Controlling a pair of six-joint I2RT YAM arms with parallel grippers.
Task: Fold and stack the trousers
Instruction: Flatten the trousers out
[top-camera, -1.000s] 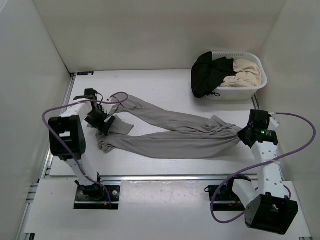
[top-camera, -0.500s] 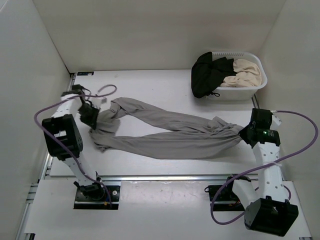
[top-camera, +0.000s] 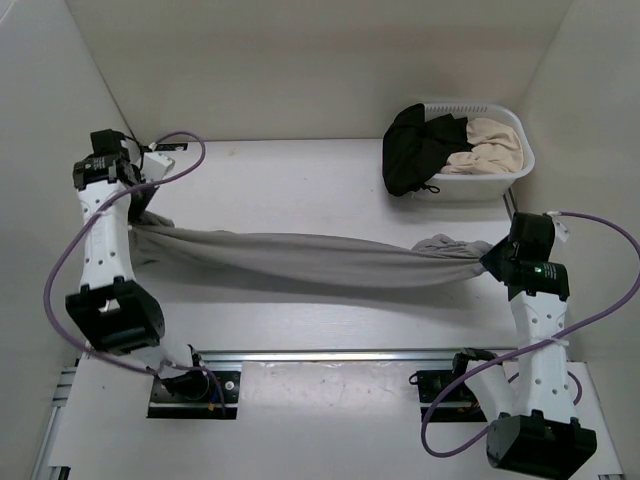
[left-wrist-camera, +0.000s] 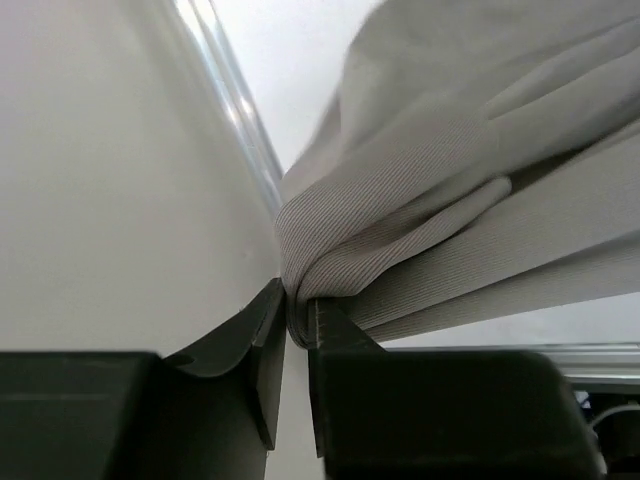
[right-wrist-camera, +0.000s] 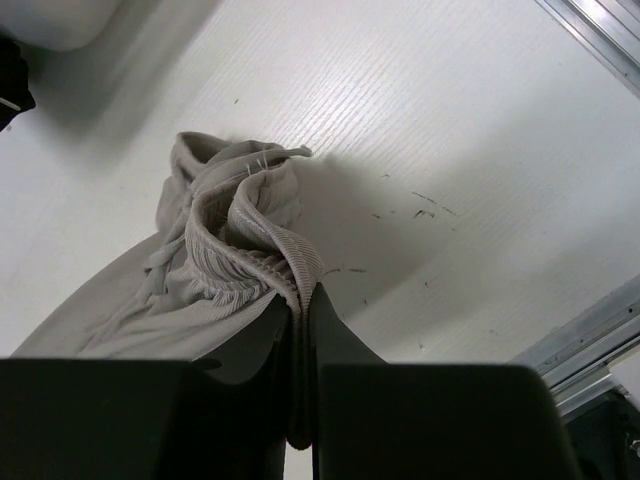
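Note:
My left gripper will next swing the ribbed cuffs outward, then let them drop to the table (top-camera: 142, 240) (left-wrist-camera: 287, 128) beside the wall, as the trousers hang narrow.
The grey trousers (top-camera: 300, 258) hang stretched in a long band across the table between my two grippers. My left gripper (top-camera: 140, 228) sits at the far left by the wall, shut on the bunched leg ends (left-wrist-camera: 400, 230). At the right, my right gripper (top-camera: 492, 262) is shut on the ribbed waistband (right-wrist-camera: 250, 260), which bunches up just in front of its fingers (right-wrist-camera: 335, 330). The middle of the trousers sags slightly toward the table.
A white basket (top-camera: 505, 180) at the back right holds a black garment (top-camera: 415, 148) and a beige garment (top-camera: 490, 145). The left wall (left-wrist-camera: 120, 180) and a metal rail (left-wrist-camera: 235, 100) stand close to the left gripper. Purple cables loop round both arms.
The left gripper closed on the leg ends and swung out to the far left, lifting them. The two spread legs were drawn together into one taut band. The right gripper kept its grip.

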